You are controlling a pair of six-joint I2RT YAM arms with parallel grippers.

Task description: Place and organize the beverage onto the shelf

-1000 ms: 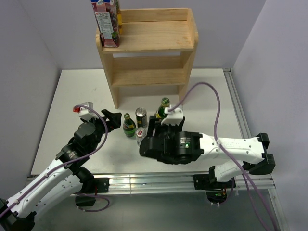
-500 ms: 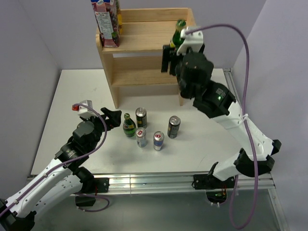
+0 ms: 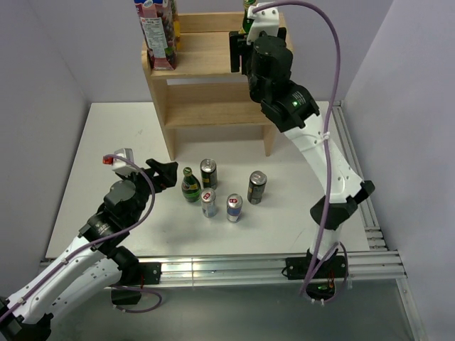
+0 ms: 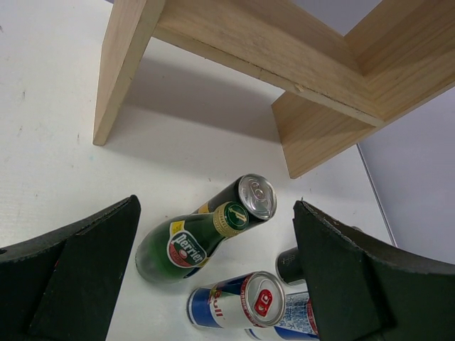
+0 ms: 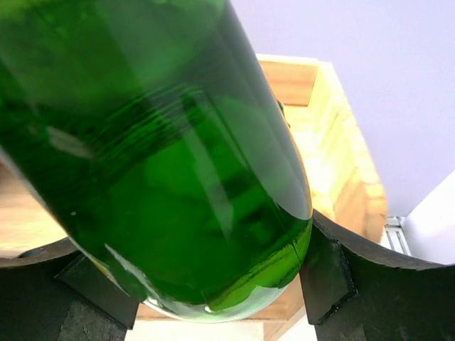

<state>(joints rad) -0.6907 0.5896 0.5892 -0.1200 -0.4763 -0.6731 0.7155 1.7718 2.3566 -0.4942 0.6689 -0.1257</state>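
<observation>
The robot's right gripper will next move the green bottle toward the shelf's end panel opposite the juice carton, then lower the bottle onto the shelf's top level (image 5: pixel 314 165).
The light wooden two-tier shelf (image 3: pixel 213 78) stands at the back of the table. My right gripper (image 3: pixel 244 51) is shut on a green glass bottle (image 3: pixel 248 8) and holds it over the right part of the top tier. In the right wrist view the bottle (image 5: pixel 163 163) fills the space between the fingers, with the shelf top (image 5: pixel 341 163) behind it. My left gripper (image 3: pixel 167 174) is open and empty, just left of a green Perrier bottle (image 3: pixel 190 185). The left wrist view shows the Perrier bottle (image 4: pixel 185 241) between the spread fingers of the gripper (image 4: pixel 217 266).
A tall juice carton (image 3: pixel 158 32) stands on the top tier's left end. On the table stand a dark can (image 3: pixel 207 172), a Red Bull can (image 3: pixel 208 202), a blue-and-white can (image 3: pixel 234 207) and another dark can (image 3: pixel 257 187). The lower tier (image 3: pixel 217 114) holds nothing.
My right arm has lifted the green bottle from the table up to the shelf's top tier and then shifted it left and back. The left arm has hardly moved.
</observation>
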